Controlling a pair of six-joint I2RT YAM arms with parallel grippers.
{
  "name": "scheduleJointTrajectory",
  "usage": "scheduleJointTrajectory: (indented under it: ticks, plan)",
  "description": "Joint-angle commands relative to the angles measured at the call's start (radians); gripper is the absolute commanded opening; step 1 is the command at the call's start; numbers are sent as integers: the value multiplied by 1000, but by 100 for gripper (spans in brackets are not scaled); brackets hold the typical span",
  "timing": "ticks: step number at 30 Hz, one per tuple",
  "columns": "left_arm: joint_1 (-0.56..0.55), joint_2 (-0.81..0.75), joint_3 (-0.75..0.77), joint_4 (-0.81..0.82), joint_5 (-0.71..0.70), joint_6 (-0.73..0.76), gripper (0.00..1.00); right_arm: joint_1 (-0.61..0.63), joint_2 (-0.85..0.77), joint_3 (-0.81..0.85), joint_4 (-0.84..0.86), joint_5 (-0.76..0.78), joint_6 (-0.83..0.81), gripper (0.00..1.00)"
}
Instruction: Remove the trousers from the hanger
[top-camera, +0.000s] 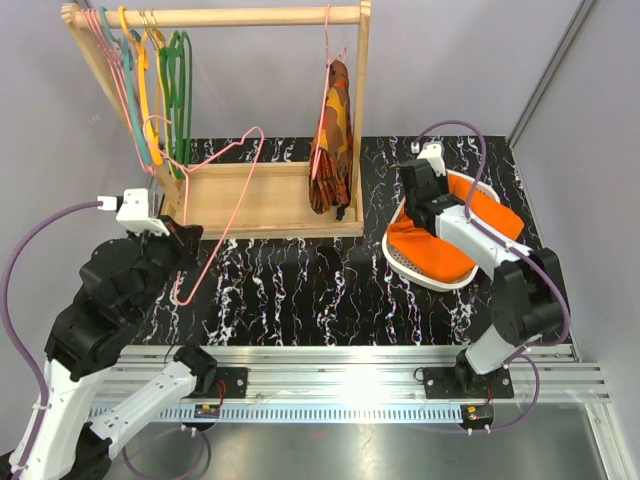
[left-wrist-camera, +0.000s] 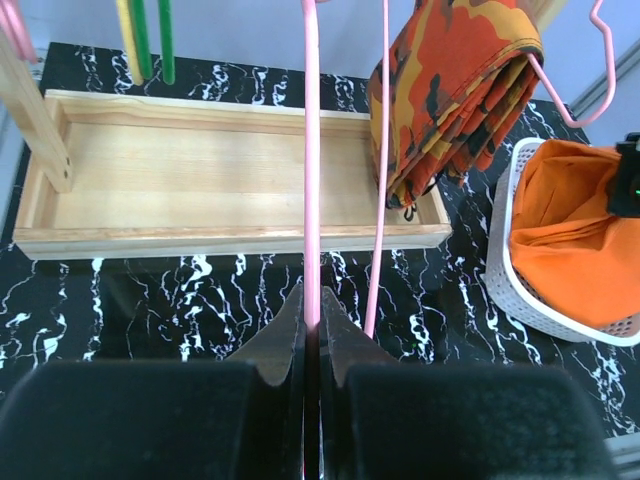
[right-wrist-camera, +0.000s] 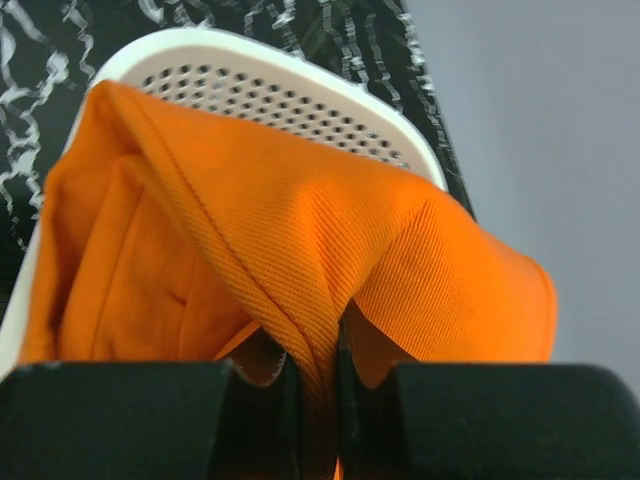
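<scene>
The robot's right gripper will lower the fold of the trousers next and move slightly outward toward the far end of the basket, as the trousers' fold is still raised above the basket (top-camera: 430, 282).
The pink wire hanger (top-camera: 240, 175) is bare and slants over the table in front of the wooden rack. My left gripper (top-camera: 192, 238) is shut on one of its wires (left-wrist-camera: 311, 150), which runs straight up from between the jaws of my left gripper (left-wrist-camera: 312, 305). The bright orange trousers (top-camera: 440, 250) lie bunched in the white basket (top-camera: 430, 282) at the right, apart from the hanger. My right gripper (top-camera: 425, 200) hangs over the basket, shut on a raised fold of the trousers (right-wrist-camera: 300, 230); the cloth is pinched in my right gripper (right-wrist-camera: 315, 345).
A wooden rack (top-camera: 250, 16) with a tray base (left-wrist-camera: 200, 170) stands at the back. Green, yellow, teal and pink hangers (top-camera: 160, 90) hang at its left end. A patterned orange-brown garment (top-camera: 332, 140) hangs on another pink hanger at its right end.
</scene>
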Motion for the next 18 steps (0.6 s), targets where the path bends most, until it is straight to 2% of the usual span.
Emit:
scheduleJointTrajectory:
  ticks: [1,8,11,16,18]
  plan:
    - [1,-8,37,16,-36,36,0,-22,73,85,32,-132,-82,2]
    - [2,-13,47,-1,-57,52,0,-49,191,152,-6,-436,-145,0]
    - [2,-13,48,-6,-65,62,0,-59,185,152,-10,-487,-148,0]
    - [2,-13,47,-9,-63,70,0,-143,185,168,-35,-695,-133,2]
    - [2,-11,47,-9,-57,69,0,-175,205,180,-66,-724,-136,5]
